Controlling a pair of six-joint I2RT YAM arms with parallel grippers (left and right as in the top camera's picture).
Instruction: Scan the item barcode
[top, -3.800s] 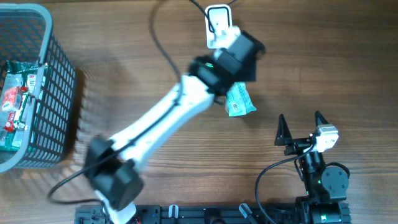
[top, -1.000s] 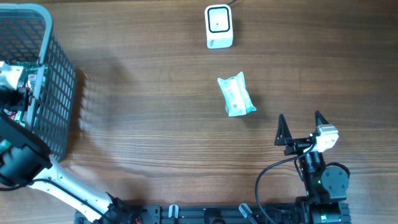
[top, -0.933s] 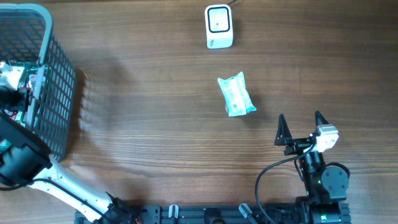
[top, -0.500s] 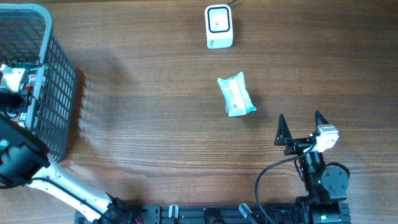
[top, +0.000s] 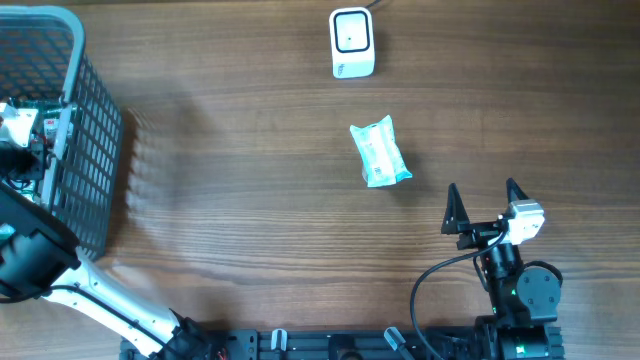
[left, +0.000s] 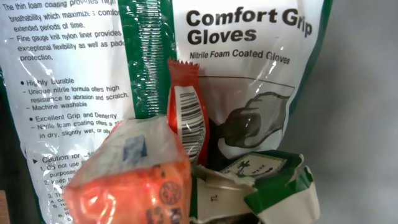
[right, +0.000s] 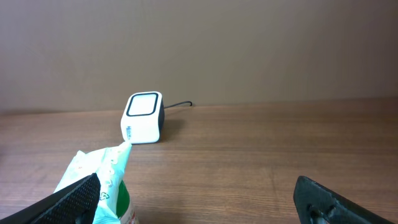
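The spot on the wood beside the pale green packet is bare, so the robot's left gripper next needs to lift over the basket's side, lower onto that spot and release.
The white barcode scanner (top: 351, 42) stands at the table's far edge, also seen ahead in the right wrist view (right: 144, 117). A pale green packet (top: 379, 151) lies over a can on the wood below it, and its near end shows by my right gripper's left finger (right: 99, 177). My right gripper (top: 485, 205) (right: 202, 199) stands open and empty. My left gripper (top: 12, 158) reaches down into the grey basket (top: 95, 150). Its fingers do not show in the left wrist view. That view is filled by an orange packet (left: 130, 180), a red packet with a barcode (left: 186, 112) and a green-and-white packet (left: 267, 180).
A white "Comfort Grip Gloves" bag (left: 249, 68) lies under the packets in the basket. The basket's tall plastic lattice wall stands around my left arm (top: 35, 260). A black cable (right: 177, 104) runs from the scanner.
Nearly four seconds ago my left arm was at the scanner over the green packet. That packet now lies free and the arm is in the basket. It has barely shifted over the last second.
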